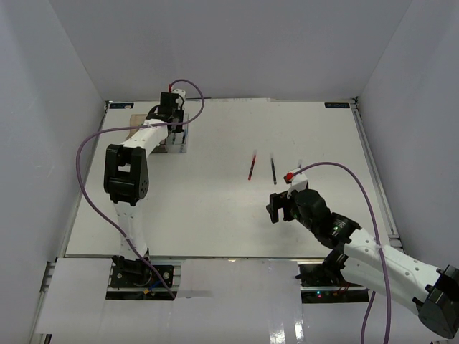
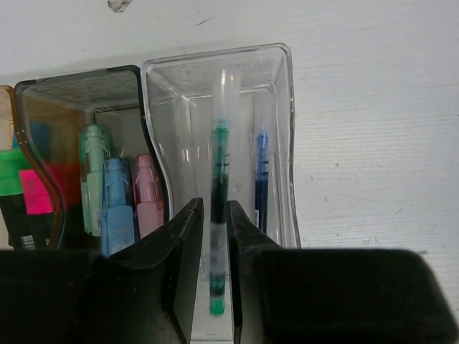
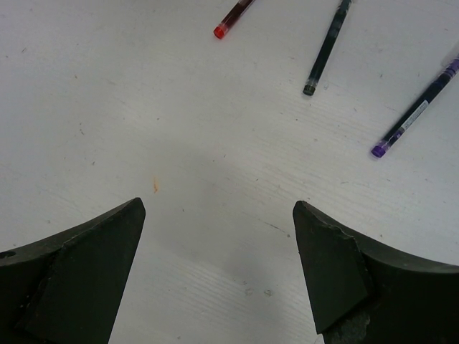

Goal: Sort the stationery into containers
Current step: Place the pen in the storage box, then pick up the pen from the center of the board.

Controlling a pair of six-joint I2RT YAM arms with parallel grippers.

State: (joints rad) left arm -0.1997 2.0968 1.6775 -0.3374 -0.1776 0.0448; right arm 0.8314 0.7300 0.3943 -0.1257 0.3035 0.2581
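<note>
The fingers of my right gripper go outward next, turn to match the purple pen's slant and come down onto the purple pen's lower end [image 3: 392, 136], as the purple pen lies outward.
My left gripper [image 2: 213, 208] hangs over the clear bin [image 2: 283, 107] at the table's far left [image 1: 172, 107]. A thin green pen [image 2: 219, 165] stands blurred between its jaws, which are parted a little with a sliver of room beside the pen. A blue pen [image 2: 262, 179] lies in the same bin. The smoky grey bin [image 2: 79, 82] holds mint [image 2: 92, 179], blue [image 2: 115, 204] and pink [image 2: 147, 190] pieces. The amber bin [image 2: 8, 129] holds highlighters [image 2: 32, 190]. My right gripper [image 3: 219, 208] is wide open and empty, low over bare table [image 1: 281, 208].
Three thin pens lie on the table beyond the right gripper: a red one [image 3: 233, 16] [image 1: 251, 167], a dark one [image 3: 326, 50] [image 1: 274, 170] and a purple one [image 3: 419, 107]. White walls close in the table on three sides.
</note>
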